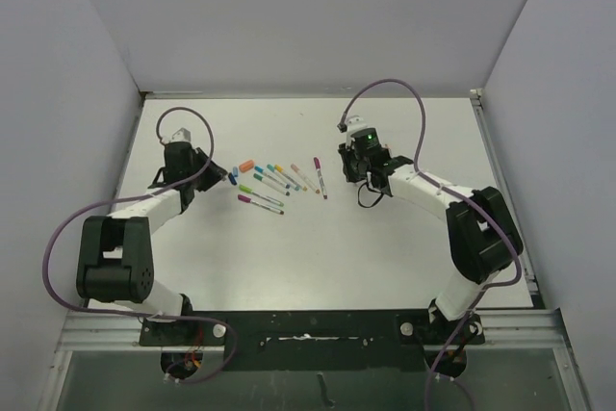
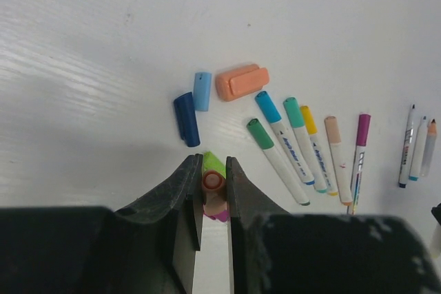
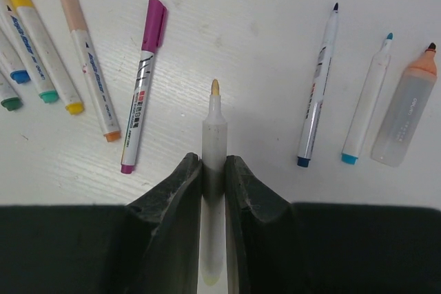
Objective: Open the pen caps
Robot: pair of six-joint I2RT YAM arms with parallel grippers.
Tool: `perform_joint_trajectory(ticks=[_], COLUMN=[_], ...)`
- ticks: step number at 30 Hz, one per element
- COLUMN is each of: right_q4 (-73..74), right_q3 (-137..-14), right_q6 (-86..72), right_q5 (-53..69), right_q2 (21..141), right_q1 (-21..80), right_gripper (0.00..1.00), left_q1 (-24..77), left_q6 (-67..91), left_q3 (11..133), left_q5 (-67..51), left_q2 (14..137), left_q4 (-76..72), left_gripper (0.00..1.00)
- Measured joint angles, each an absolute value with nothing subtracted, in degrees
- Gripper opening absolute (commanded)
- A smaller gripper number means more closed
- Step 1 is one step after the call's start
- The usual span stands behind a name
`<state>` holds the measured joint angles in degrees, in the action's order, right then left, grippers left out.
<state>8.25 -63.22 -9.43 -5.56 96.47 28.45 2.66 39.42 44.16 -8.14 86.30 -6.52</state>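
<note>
I will use my left gripper next to lower the pale orange pen cap (image 2: 213,183) onto the table, beside the dark blue cap and among the loose caps.
My left gripper (image 2: 213,163) is shut on a pale orange pen cap (image 2: 213,183), seen end-on, held above a green cap (image 2: 214,164) and a magenta pen on the table. Loose caps lie ahead: dark blue (image 2: 186,118), light blue (image 2: 202,91) and a fat orange one (image 2: 241,82). My right gripper (image 3: 213,163) is shut on an uncapped pale pen barrel (image 3: 214,129) with a pale orange tip. Capped pens lie in a row, green (image 2: 275,160) to magenta (image 2: 360,153). In the top view the left gripper (image 1: 223,176) and right gripper (image 1: 349,165) flank the pens.
Three uncapped pens lie right of the right gripper: dark-tipped (image 3: 318,87), teal-tipped (image 3: 367,98) and a fat orange highlighter (image 3: 406,111). A capped magenta pen (image 3: 143,80) lies to its left. Grey walls enclose the white table (image 1: 308,238).
</note>
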Motion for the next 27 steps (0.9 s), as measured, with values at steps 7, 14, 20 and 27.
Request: perform_joint_trajectory(ticks=[7,14,20,27], right_q4=[7.8,7.1,6.2,6.2], right_q3=[-63.4,-63.9,-65.4,-65.6], right_q6=[-9.5,-9.5,-9.5,-9.5], right_q5=[-5.1,-4.5,-4.0,-3.6], right_q2=[98.1,98.3,100.2,102.2], right_q1=[27.6,27.0,27.0,26.8], right_gripper=[0.0,0.0,0.0,0.0], left_q1=[2.3,2.1,1.6,1.3], left_q6=[38.2,38.1,38.3,38.3], left_q3=[44.2,44.2,44.3,45.0], left_q5=[-7.7,-7.8,-8.6,-9.3], left_q2=[90.8,94.7,97.6,98.8], left_q4=[-6.1,-6.7,-8.3,-9.7], left_gripper=[0.0,0.06,0.14,0.28])
